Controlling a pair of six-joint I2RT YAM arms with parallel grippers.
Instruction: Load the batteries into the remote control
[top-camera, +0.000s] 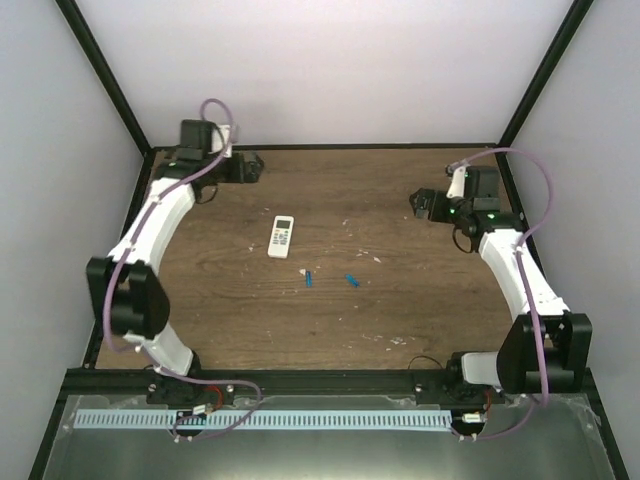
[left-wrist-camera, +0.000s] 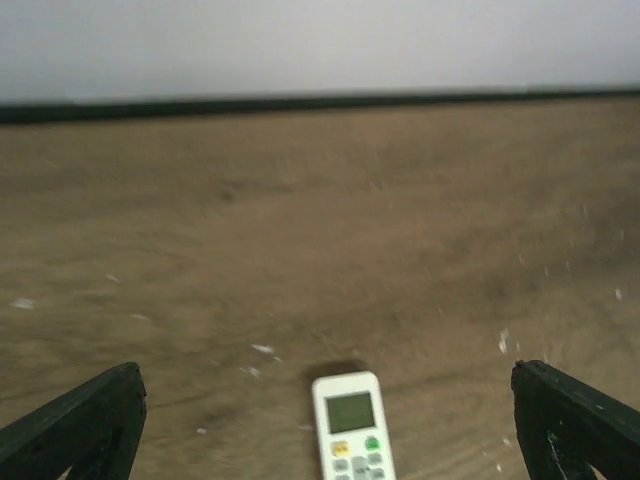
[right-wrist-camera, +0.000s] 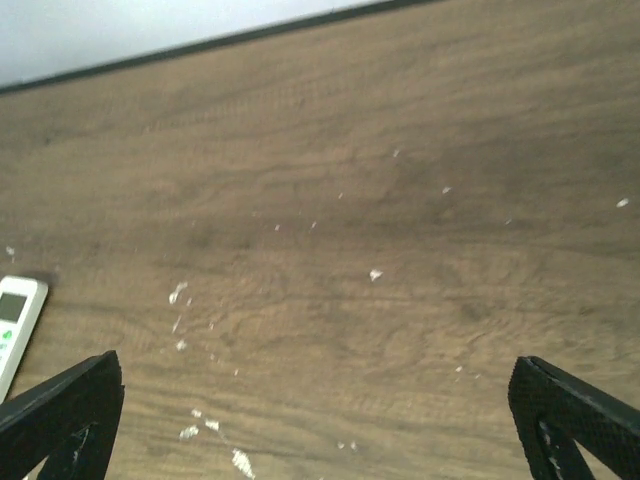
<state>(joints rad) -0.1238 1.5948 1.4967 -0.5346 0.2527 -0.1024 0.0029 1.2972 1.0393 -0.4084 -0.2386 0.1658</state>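
Observation:
The remote control's display end is the nearest part, so the robot's left gripper will next move down, back and to the right in the top view onto that end.
The white remote control (top-camera: 282, 236) lies flat on the wooden table, left of centre, display side up. Two small blue batteries (top-camera: 309, 279) (top-camera: 352, 281) lie apart on the wood just in front of it. My left gripper (top-camera: 252, 166) hovers at the back left corner, open and empty; in its wrist view the remote control (left-wrist-camera: 352, 425) lies low between the wide black fingertips (left-wrist-camera: 95, 425). My right gripper (top-camera: 422, 205) is at the back right, open, with bare wood between its fingertips (right-wrist-camera: 570, 420). The remote control's edge (right-wrist-camera: 14, 325) shows at the left of the right wrist view.
Pale whitish specks (right-wrist-camera: 180, 293) are scattered over the table (top-camera: 400, 320). A black frame edge (top-camera: 330, 147) borders the table at the back, with white walls behind. A metal tray (top-camera: 330, 440) runs along the near side by the arm bases.

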